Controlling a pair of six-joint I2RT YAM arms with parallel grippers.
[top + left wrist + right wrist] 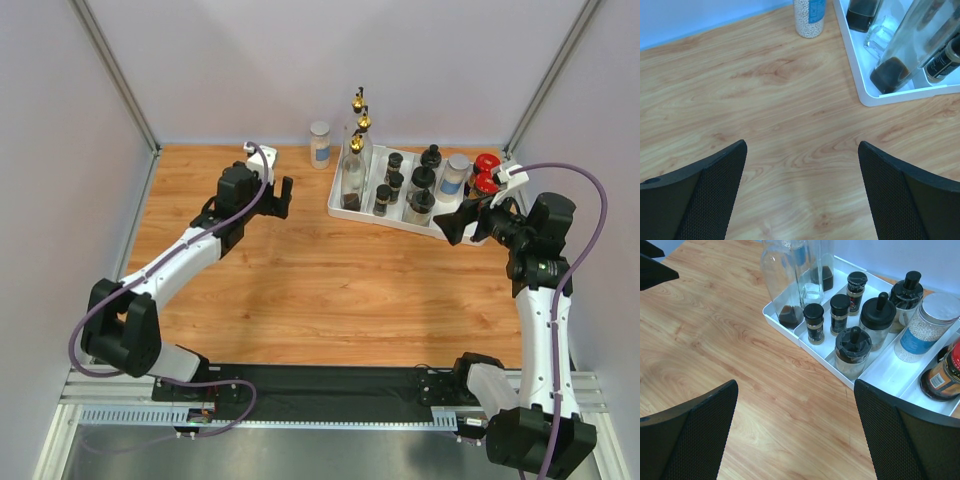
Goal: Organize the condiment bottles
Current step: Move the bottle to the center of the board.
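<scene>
My left gripper needs to move outward and to the right in the top view next, around the lone silver-lidded jar, which stands outward of it and is still outside the tray.
Most condiment bottles stand in a white divided tray at the back right. It holds three tall gold-spouted glass bottles, small black-capped spice jars, black knob-lidded jars, a silver-lidded clear jar and two red-lidded dark jars. One silver-lidded jar of white grains stands alone on the table, left of the tray; it also shows in the left wrist view. My left gripper is open and empty over bare wood, short of that jar. My right gripper is open and empty at the tray's front right.
The right wrist view shows the tray rim, the spice jars, the silver-lidded jar and a red-lidded jar. Grey walls close the back and both sides. The wooden table stretches in front of the tray.
</scene>
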